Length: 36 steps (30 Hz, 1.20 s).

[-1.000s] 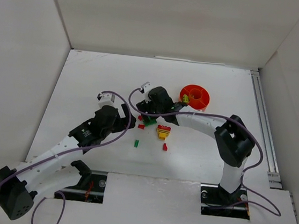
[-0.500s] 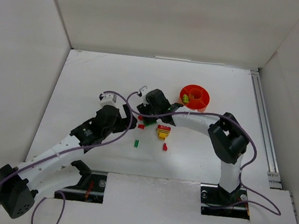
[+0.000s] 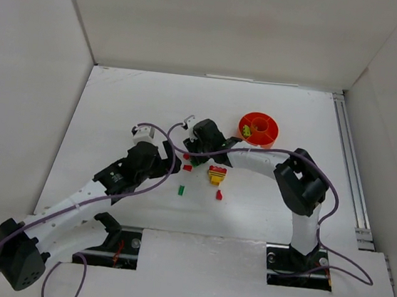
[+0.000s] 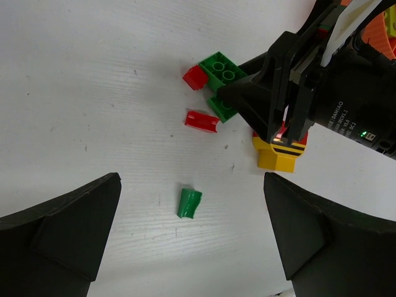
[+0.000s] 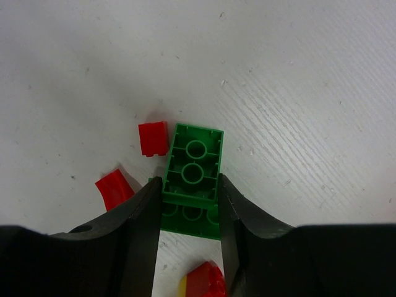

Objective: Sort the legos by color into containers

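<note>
The orange bowl's near section (image 3: 258,139) is empty, so I will lift my right gripper, swing it to the right in the top view and let go of the green lego there.
My right gripper (image 5: 189,183) is down on the table, its fingers pressed against both long sides of an upside-down green lego (image 5: 195,166) that lies over a second green brick (image 5: 192,221). Two red legos (image 5: 153,137) (image 5: 114,188) sit just left of it. My left gripper (image 4: 192,185) hangs open above a small green piece (image 4: 189,203), not touching it. In the top view the orange bowl (image 3: 272,137) stands to the right of the pile with a lime lego (image 3: 246,131) in one compartment.
A yellow brick with red on top (image 3: 216,174), a small red piece (image 3: 219,194) and a small green piece (image 3: 181,189) lie in front of the right gripper (image 3: 195,151). White walls enclose the table on three sides; a metal rail (image 3: 350,173) runs along the right.
The right gripper's jaws have narrowed from wide open onto the sides of the green lego, and the arm has settled slightly lower. The left arm has shifted only a little.
</note>
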Available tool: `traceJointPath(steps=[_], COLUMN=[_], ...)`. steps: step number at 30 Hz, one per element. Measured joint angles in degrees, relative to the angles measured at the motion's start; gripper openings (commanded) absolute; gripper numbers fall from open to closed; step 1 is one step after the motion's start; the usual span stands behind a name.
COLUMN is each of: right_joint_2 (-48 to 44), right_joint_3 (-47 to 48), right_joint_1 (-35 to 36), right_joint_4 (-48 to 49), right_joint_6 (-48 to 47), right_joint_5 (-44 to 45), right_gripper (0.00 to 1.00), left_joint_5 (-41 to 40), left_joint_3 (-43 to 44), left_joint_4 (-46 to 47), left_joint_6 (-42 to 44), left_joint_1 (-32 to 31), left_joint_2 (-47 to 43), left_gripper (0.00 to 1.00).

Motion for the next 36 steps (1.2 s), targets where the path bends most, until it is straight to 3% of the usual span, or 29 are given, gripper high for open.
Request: traceJointPath(steps=[8, 14, 19, 24, 36], right_joint_2=[-1.2, -11.9, -24.9, -32.2, -29.4], right_joint_3=[-0.1, -2.5, -5.7, -9.2, -8.7], right_joint_1=[0.0, -0.7, -6.3, -14.4, -22.2], right_joint_4=[-0.8, -1.6, -2.4, -7.4, -20.9], right_joint_6=[-0.5, -1.1, -1.2, -1.0, -2.6], right_joint_5=[-1.3, -0.3, 1.1, 6.5, 9.5], right_gripper=[0.17, 0.17, 0.17, 0.18, 0.18], left_joint_5=[0.0, 0.0, 0.1, 0.2, 0.6], left_joint_3=[-0.1, -0.1, -0.1, -0.1, 1.3], left_joint_4=[0.0, 0.0, 0.3, 1.1, 3.0], left_joint_6=[0.0, 0.0, 0.0, 0.2, 1.1], left_joint_1=[0.0, 0.0, 0.1, 0.4, 0.4], left_joint_2=[-0.1, -0.1, 0.2, 3.2, 7.5], left_gripper=[1.0, 1.0, 1.0, 1.0, 1.0])
